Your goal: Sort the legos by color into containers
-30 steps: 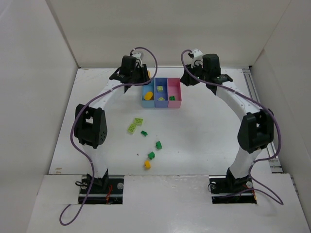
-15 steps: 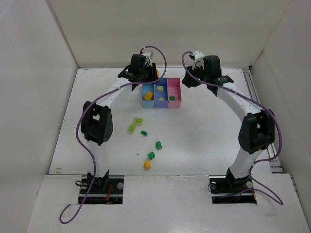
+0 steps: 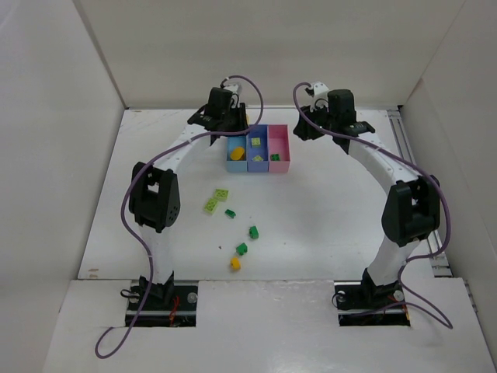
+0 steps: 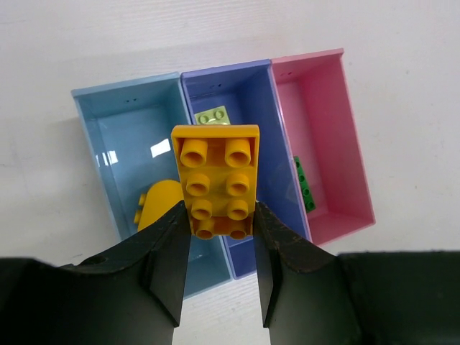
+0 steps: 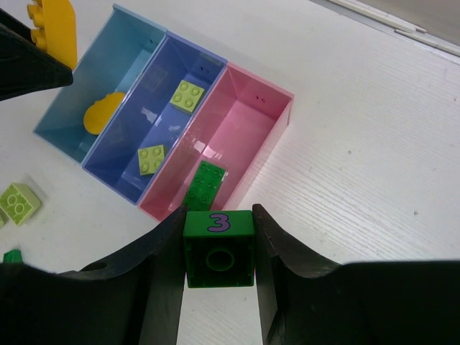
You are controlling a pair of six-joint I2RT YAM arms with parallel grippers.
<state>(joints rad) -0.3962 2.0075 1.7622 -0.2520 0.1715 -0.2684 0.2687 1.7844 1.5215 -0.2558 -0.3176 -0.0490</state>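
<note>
My right gripper goes to the left in the top view next and lowers its brick over the pink bin [image 5: 248,122], where a dark green brick [image 5: 204,185] already lies.
Three joined bins stand at the back: light blue [image 3: 236,154], purple-blue [image 3: 257,158], pink [image 3: 279,144]. My left gripper [image 4: 219,237] is shut on a yellow-orange brick [image 4: 217,180] and holds it above the wall between the blue bin [image 4: 118,144] and the purple-blue bin [image 4: 269,122]. My right gripper [image 5: 219,277] is shut on a dark green brick marked 3 [image 5: 218,248], above the table beside the pink bin [image 5: 248,122]. The blue bin holds one yellow-orange brick [image 4: 159,201], the purple-blue bin two lime bricks [image 5: 187,95], the pink bin a dark green brick [image 5: 204,185].
Loose bricks lie on the table in the top view: two lime ones [image 3: 216,199], dark green ones [image 3: 230,213] [image 3: 253,231] [image 3: 241,249], and a yellow-orange one [image 3: 234,263]. White walls enclose the table on three sides.
My left gripper has moved only slightly right with the yellow-orange brick, staying above the bins. The right gripper has barely moved.
</note>
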